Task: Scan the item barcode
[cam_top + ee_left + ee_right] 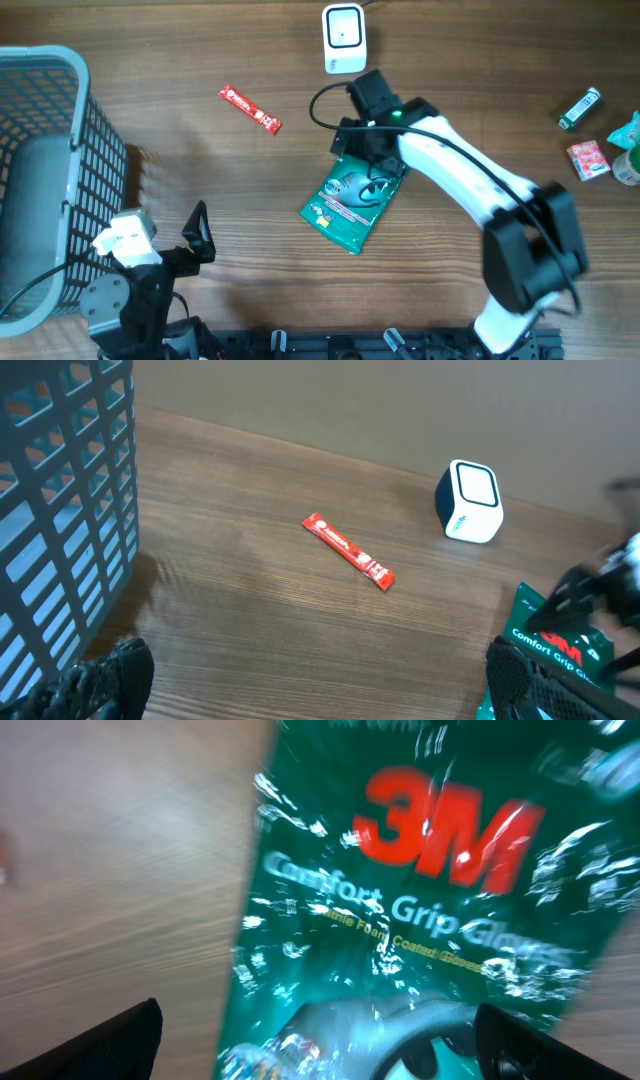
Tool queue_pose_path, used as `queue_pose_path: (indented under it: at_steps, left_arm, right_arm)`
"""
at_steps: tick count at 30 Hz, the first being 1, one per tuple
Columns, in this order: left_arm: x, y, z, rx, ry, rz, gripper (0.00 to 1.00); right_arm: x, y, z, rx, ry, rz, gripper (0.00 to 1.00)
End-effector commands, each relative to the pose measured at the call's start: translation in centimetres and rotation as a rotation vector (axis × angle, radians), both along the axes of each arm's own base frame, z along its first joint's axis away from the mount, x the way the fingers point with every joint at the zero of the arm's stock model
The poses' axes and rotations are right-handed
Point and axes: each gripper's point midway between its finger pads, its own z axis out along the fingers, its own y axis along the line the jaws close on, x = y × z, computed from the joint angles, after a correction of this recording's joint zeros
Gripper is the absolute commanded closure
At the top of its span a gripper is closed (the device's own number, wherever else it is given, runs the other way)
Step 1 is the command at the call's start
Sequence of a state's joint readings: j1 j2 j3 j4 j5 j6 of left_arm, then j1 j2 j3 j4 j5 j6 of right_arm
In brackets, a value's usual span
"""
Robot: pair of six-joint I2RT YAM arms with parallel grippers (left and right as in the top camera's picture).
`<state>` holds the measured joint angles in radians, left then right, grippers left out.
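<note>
The green packet [352, 203] is below my right gripper. My right gripper should lower its fingers next onto the packet's middle by the Comfort Grip lettering.
The item is a green 3M Comfort Grip Gloves packet [352, 203], lying flat on the wooden table at the centre. My right gripper [368, 158] hovers over its upper end, open. In the right wrist view the blurred packet [420, 900] fills the frame beneath the gripper [320, 1040], whose fingers stand wide apart and hold nothing. The white barcode scanner [343, 38] stands at the back centre, beyond the packet. My left gripper [200, 235] rests open at the front left. Its wrist view shows the gripper [320, 685] over bare wood, with the scanner [468, 501] and a corner of the packet [560, 650] to the right.
A grey mesh basket [40, 150] fills the left edge, close to the left arm. A red snack bar [250, 109] lies left of the scanner. At the far right are a green-and-white tube [579, 108], a pink packet [588, 159] and a teal item [627, 135].
</note>
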<state>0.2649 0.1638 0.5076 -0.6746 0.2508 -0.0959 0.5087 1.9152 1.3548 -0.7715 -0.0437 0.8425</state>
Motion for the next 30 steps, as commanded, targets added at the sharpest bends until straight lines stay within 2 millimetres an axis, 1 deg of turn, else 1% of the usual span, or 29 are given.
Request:
queue_pose_path:
  at_steps: [1,3,4,5,6,7,8,9,10,11,12,13,14,15,16,17,18,19,20,21,22,23,24,25,26,27,28,29,30]
  left_arm:
    - [0.0,0.2,0.1,-0.007,-0.006,0.015,0.0]
    - [0.0,0.2,0.1,-0.006,-0.006,0.015,0.0]
    - [0.0,0.2,0.1,-0.006,-0.006,0.015,0.0]
    - [0.0,0.2,0.1,-0.006,-0.006,0.015,0.0]
    - [0.0,0.2,0.1,-0.006,-0.006,0.015,0.0]
    - [0.0,0.2,0.1,-0.006,-0.006,0.015,0.0]
    - [0.0,0.2,0.1,-0.006,-0.006,0.015,0.0]
    - [0.0,0.2,0.1,-0.007,-0.006,0.015,0.0]
    - [0.0,0.2,0.1,-0.006,-0.006,0.015,0.0]
    - [0.0,0.2,0.1,-0.007,-0.006,0.015,0.0]
    - [0.0,0.2,0.1,-0.006,-0.006,0.015,0.0]
    - [0.0,0.2,0.1,-0.006,-0.006,0.015,0.0]
    - [0.0,0.2,0.1,-0.007,-0.006,0.015,0.0]
    - [0.0,0.2,0.1,-0.006,-0.006,0.015,0.0]
    - [0.0,0.2,0.1,-0.006,-0.006,0.015,0.0]
    - [0.0,0.2,0.1,-0.006,-0.006,0.015,0.0]
    - [0.0,0.2,0.1,-0.006,-0.006,0.015,0.0]
    - [0.0,0.2,0.1,-0.006,-0.006,0.015,0.0]
    - [0.0,0.2,0.1,-0.006,-0.006,0.015,0.0]
    - [0.0,0.2,0.1,-0.006,-0.006,0.015,0.0]
    - [0.0,0.2,0.1,-0.007,-0.006,0.015,0.0]
    - [0.0,0.2,0.1,-0.006,-0.006,0.015,0.0]
    - [0.0,0.2,0.1,-0.006,-0.006,0.015,0.0]
    - [0.0,0.2,0.1,-0.006,-0.006,0.015,0.0]
    - [0.0,0.2,0.1,-0.007,-0.006,0.015,0.0]
    - [0.0,0.2,0.1,-0.006,-0.006,0.015,0.0]
    - [0.0,0.2,0.1,-0.006,-0.006,0.015,0.0]
    - [0.0,0.2,0.1,-0.007,-0.006,0.015,0.0]
    - [0.0,0.2,0.1,-0.007,-0.006,0.015,0.0]
  right_arm:
    - [-0.3,1.5,-2.8,0.054,0.123,-0.087,0.01]
    - [-0.9,0.3,-3.3,-0.005,0.157,-0.153,0.01]
    - [-1.5,-0.6,-3.9,-0.056,0.183,-0.176,0.0]
    - [-2.1,-1.2,-4.9,-0.089,0.216,-0.177,0.01]
    - [-3.3,-1.6,-6.4,-0.12,0.28,-0.173,0.1]
    - [-4.3,-1.8,-7.6,-0.136,0.336,-0.161,0.27]
    - [-5.8,-1.5,-9.3,-0.125,0.425,-0.124,0.71]
    - [-6.2,-1.4,-9.7,-0.121,0.446,-0.125,0.86]
    - [-6.1,-1.4,-9.8,-0.121,0.441,-0.122,0.95]
    - [-4.9,-0.7,-9.4,-0.091,0.394,-0.091,0.95]
    - [-3.5,0.1,-8.2,-0.059,0.337,-0.046,0.95]
    - [-2.2,1.0,-6.4,-0.024,0.285,-0.017,0.95]
    - [-1.3,1.7,-4.8,0.012,0.244,0.001,0.96]
    - [-0.1,2.9,-2.4,0.073,0.178,0.038,0.96]
    - [1.1,4.2,1.1,0.157,0.08,0.085,0.96]
    - [1.9,5.0,4.3,0.214,-0.015,0.135,0.96]
    - [2.4,5.5,7.0,0.25,-0.097,0.181,0.96]
    - [2.6,5.8,9.0,0.282,-0.153,0.214,0.96]
    - [2.7,7.4,11.6,0.372,-0.225,0.309,0.96]
    - [2.5,9.1,12.9,0.461,-0.264,0.41,0.96]
    - [1.8,11.7,15.0,0.619,-0.345,0.587,0.96]
    - [0.5,13.8,17.2,0.779,-0.443,0.784,0.96]
    - [-1.6,15.0,20.0,0.98,-0.578,1.017,0.96]
    - [-2.4,14.8,20.7,1.053,-0.641,1.102,0.95]
    - [-3.2,14.4,20.9,1.09,-0.708,1.195,0.96]
    - [-4.8,13.8,21.4,1.154,-0.803,1.339,0.96]
    - [-5.9,13.3,21.7,1.198,-0.88,1.445,0.96]
    - [-7.6,12.5,22.0,1.263,-1.033,1.609,0.96]
    - [-7.9,12.4,21.8,1.27,-1.09,1.651,0.96]
